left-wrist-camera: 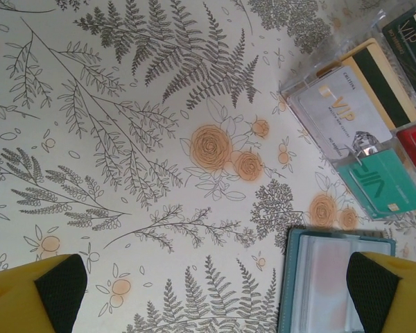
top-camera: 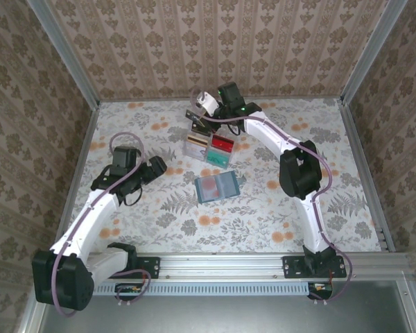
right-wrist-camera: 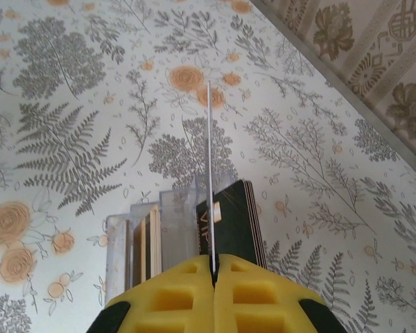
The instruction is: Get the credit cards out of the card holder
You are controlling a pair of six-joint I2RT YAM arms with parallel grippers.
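Next, my right gripper comes down toward the black VIP cards at the tray's far end, before it releases the card.
The slate-blue card holder [top-camera: 215, 187] lies open on the table, a reddish shape showing faintly through its clear sleeve. Its corner [left-wrist-camera: 333, 277] sits by my left gripper's right fingertip [left-wrist-camera: 374, 288]. My left gripper [top-camera: 157, 166] [left-wrist-camera: 215, 298] hovers open just left of the holder, with nothing between its fingers. My right gripper [top-camera: 197, 118] [right-wrist-camera: 213, 267] is shut on a thin credit card [right-wrist-camera: 210, 173] seen edge-on, held over the far end of a clear tray [right-wrist-camera: 177, 208]. Black VIP cards [right-wrist-camera: 232, 222] and gold-striped cards [right-wrist-camera: 149, 243] stand in the tray.
The clear compartment tray [top-camera: 194, 154] sits behind the holder with red [top-camera: 222, 143], teal [top-camera: 217, 157] and gold-striped [top-camera: 197, 143] cards. A silver VIP card [left-wrist-camera: 340, 111] and a teal card [left-wrist-camera: 381, 184] show in it. Metal frame rails border the floral table.
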